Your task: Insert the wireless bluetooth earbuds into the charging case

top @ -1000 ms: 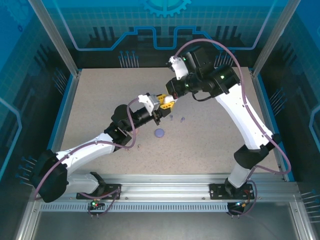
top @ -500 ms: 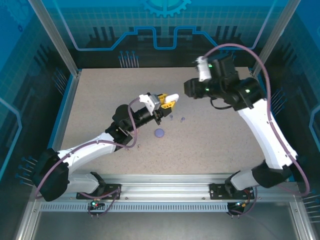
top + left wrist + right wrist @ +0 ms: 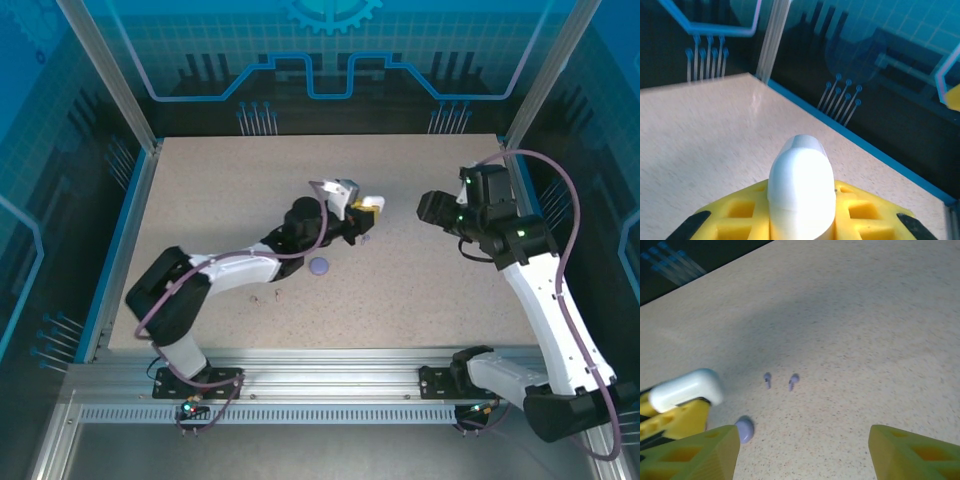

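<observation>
The white charging case (image 3: 801, 190) swings over the tabletop between the earbuds and my right gripper next. My left gripper lowers and releases it there, because that patch lies clear.
My left gripper (image 3: 358, 212) is shut on a white charging case (image 3: 801, 190), which stands up between its yellow fingers (image 3: 735, 215) above the table's middle. The same white case (image 3: 687, 388) appears at the left of the right wrist view. Two purple earbuds (image 3: 767, 379) (image 3: 793, 381) lie side by side on the table just beyond it. A small purple case (image 3: 319, 266) (image 3: 744, 430) rests on the table near them. My right gripper (image 3: 430, 207) (image 3: 805, 460) hangs open to the right, apart from everything, with nothing between its fingers.
Two tiny pinkish pieces (image 3: 278, 293) lie near the front left of the speckled table (image 3: 200, 200). Blue-edged walls and metal posts (image 3: 140, 110) ring the table. Open tabletop stretches between the right gripper and the earbuds.
The left arm has swung right, carrying the white case over towards the earbuds. The right arm has pulled back to the right, away from the left gripper.
</observation>
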Available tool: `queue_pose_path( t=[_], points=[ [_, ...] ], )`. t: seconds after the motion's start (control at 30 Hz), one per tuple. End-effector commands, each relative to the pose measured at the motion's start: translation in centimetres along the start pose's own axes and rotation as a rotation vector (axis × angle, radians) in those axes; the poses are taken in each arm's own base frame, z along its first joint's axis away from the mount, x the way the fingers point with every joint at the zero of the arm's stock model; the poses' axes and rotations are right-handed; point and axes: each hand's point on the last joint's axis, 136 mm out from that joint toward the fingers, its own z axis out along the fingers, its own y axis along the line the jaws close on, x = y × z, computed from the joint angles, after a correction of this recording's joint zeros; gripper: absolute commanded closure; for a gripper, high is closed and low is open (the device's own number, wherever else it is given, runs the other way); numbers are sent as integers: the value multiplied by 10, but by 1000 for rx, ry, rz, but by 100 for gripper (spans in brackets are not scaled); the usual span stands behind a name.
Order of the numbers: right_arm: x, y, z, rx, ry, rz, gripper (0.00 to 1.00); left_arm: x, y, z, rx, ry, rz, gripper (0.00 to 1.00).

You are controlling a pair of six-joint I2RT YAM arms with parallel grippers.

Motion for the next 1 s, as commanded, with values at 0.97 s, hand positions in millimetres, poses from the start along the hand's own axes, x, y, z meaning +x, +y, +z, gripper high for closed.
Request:
queue_pose_path(
  t=[0.97],
  points=[
    [-41, -58, 4, 7, -126, 260, 27, 191, 15, 173, -303, 477, -764, 68]
  ],
)
